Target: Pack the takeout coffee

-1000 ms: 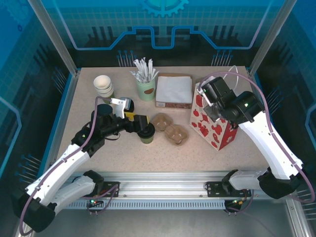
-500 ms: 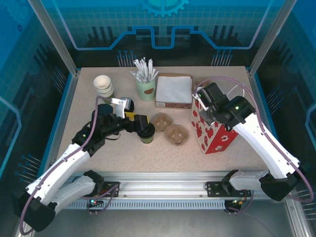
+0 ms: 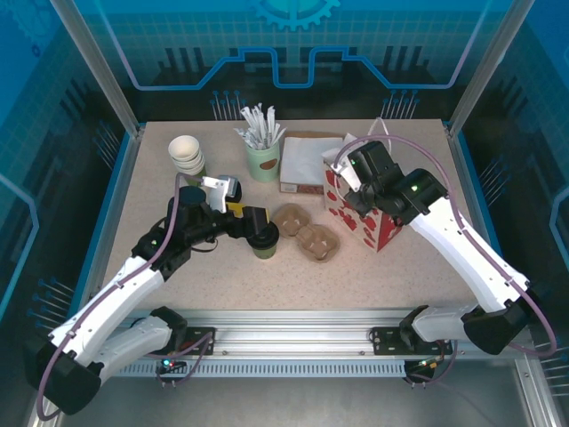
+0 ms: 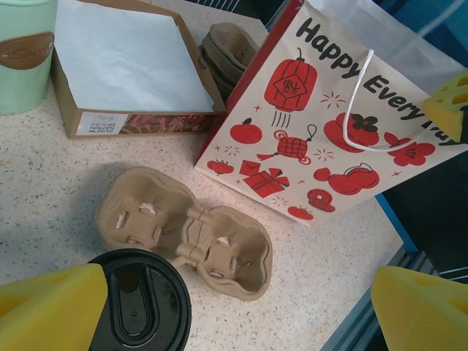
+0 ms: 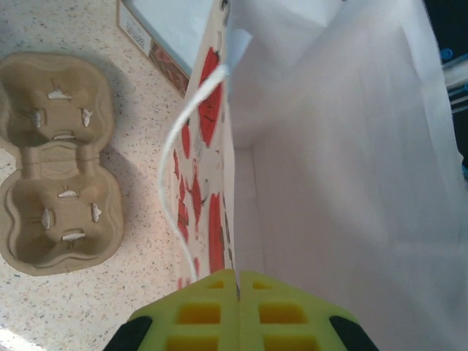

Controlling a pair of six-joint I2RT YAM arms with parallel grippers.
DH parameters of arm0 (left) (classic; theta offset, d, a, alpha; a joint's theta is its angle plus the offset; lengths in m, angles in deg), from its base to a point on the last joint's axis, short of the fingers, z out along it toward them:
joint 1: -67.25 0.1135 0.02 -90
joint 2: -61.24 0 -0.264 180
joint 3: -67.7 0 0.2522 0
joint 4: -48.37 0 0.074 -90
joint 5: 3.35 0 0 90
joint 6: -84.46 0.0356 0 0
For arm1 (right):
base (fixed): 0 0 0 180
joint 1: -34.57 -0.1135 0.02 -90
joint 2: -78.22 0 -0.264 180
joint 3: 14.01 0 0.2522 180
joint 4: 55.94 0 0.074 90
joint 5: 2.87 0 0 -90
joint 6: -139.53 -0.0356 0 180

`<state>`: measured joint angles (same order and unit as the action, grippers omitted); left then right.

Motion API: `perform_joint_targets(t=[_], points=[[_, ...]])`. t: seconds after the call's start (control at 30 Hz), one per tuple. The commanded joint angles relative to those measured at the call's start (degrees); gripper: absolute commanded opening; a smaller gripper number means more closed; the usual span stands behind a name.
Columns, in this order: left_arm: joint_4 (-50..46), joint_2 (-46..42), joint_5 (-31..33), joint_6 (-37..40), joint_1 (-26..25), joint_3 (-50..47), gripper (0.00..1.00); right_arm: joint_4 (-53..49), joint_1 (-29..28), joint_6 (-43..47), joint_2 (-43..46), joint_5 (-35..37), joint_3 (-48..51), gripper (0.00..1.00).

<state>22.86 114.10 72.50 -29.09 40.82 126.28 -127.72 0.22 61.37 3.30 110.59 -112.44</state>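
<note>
The bag's opening is already open, so my right gripper will move the bag's rim a little toward the pulp carrier next. Then it will let go of the bag's rim there.
The takeout coffee [image 3: 264, 242] is a small olive-green cup with a black lid [image 4: 139, 301]. It stands upright on the table beside a brown two-cup pulp carrier [image 3: 306, 237] [image 4: 183, 227]. My left gripper [image 3: 254, 226] [image 4: 234, 322] hovers over it, open wide, with the lid close to one yellow finger [image 4: 51, 311] and nothing gripped. A white paper bag with red prints [image 3: 360, 222] [image 4: 307, 146] stands tilted just right of the carrier [image 5: 55, 161]. My right gripper [image 3: 347, 176] [image 5: 238, 292] is shut on the bag's rim, and the bag's white inside [image 5: 336, 183] gapes open.
At the back stand a stack of lidless cups [image 3: 187, 153], a pale green cup of wrapped sticks [image 3: 262, 160] [image 4: 22, 51] and a box of white napkins [image 3: 311, 160] [image 4: 124, 66]. More pulp carriers [image 4: 228, 47] lie behind the bag.
My right gripper has pulled the bag a little leftward, closer to the carrier. The left arm and the coffee have stayed put.
</note>
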Motion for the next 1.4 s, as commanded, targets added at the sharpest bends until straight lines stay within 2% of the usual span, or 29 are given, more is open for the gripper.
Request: perform_joint_targets(t=[0.0,0.13,0.5,0.87,0.93,1.07,1.13,1.23,1.37], points=[[1.0,0.5,0.7,1.1,-0.5,-0.3,0.95,5.2,2.5,6.0,0.9,-5.8,1.8,0.00],[1.1,0.7,0.5,1.3,-0.4,-0.3,0.94,7.0,5.1,7.9,1.2,-11.0,2.9,0.00],[1.6,1.0,0.7,1.7,-0.5,-0.4,0.95,11.9,5.0,12.0,2.4,-16.1,6.3,0.00],[1.6,0.8,0.7,1.6,-0.5,-0.4,0.95,9.0,4.5,10.9,1.6,-12.1,5.6,0.01],[1.3,0.7,1.0,1.8,-0.5,-0.3,0.95,7.7,4.0,9.3,1.5,-11.2,4.8,0.09],[0.4,0.6,1.6,2.3,-0.4,0.2,0.95,4.2,2.9,5.0,1.7,-10.8,1.7,0.38],[-0.1,0.4,2.2,2.3,-0.4,0.5,0.95,2.8,1.8,2.4,2.3,-10.7,-0.1,0.48],[-0.9,0.0,3.3,2.2,-0.3,0.8,0.96,1.9,-1.2,-1.5,4.1,-11.0,-1.7,0.56],[-3.3,-0.4,4.9,2.2,0.7,1.5,0.96,2.6,-8.0,-6.9,4.9,-10.0,-1.2,0.59]])
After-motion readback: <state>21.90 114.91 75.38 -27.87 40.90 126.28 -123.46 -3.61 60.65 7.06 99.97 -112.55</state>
